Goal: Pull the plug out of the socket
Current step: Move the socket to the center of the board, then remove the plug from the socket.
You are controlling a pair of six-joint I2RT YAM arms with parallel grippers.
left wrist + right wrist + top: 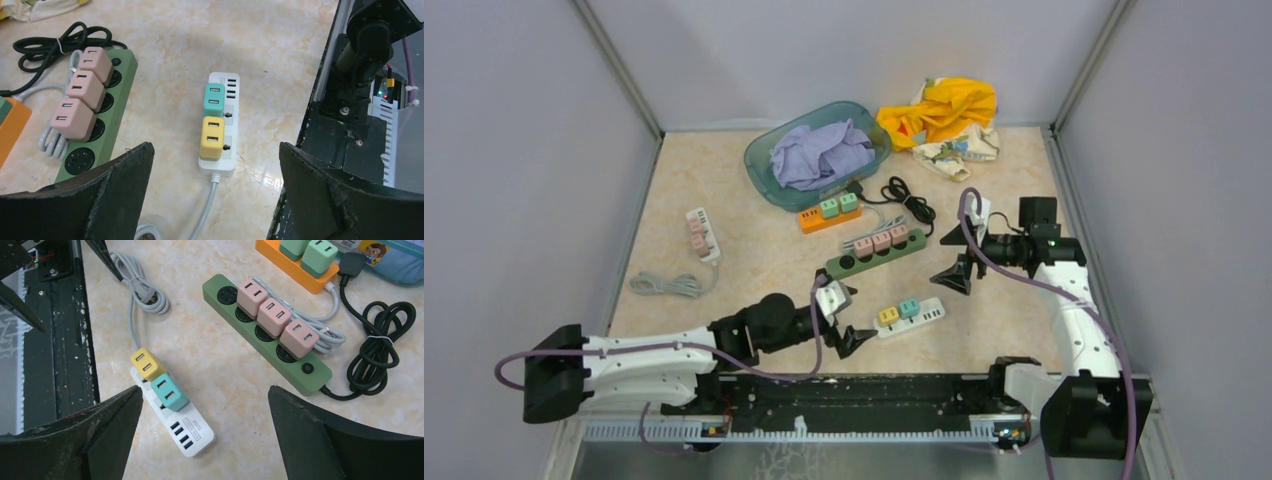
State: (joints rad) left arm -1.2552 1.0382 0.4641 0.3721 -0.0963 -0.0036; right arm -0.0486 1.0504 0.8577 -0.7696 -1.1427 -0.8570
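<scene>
I should next lower my right gripper to the left in the top view and turn its fingers to straddle the crooked teal plug (909, 307) (170, 392), which is below it on that side.
A white socket strip (927, 313) lies on the table near the front edge, with a yellow plug (888, 315) and a teal plug (909, 307) seated in it. My left gripper (848, 318) hovers open just left of the strip's cable end, nothing between its fingers. In the left wrist view the strip (231, 107), the yellow plug (212, 138) and the teal plug (214, 99) lie ahead of the open left gripper (214, 146). My right gripper (956, 257) is open above and to the right of the strip. Its view shows the strip (192, 432), yellow plug (144, 364) and teal plug (170, 394) left of the right gripper (205, 389).
A green strip (876, 250) with three pink plugs lies behind the white one, then an orange strip (809, 220) with two green plugs and a coiled black cord (909, 200). A teal basket (759, 165) of purple cloth, yellow cloth (944, 115) and another white strip (702, 233) sit farther off.
</scene>
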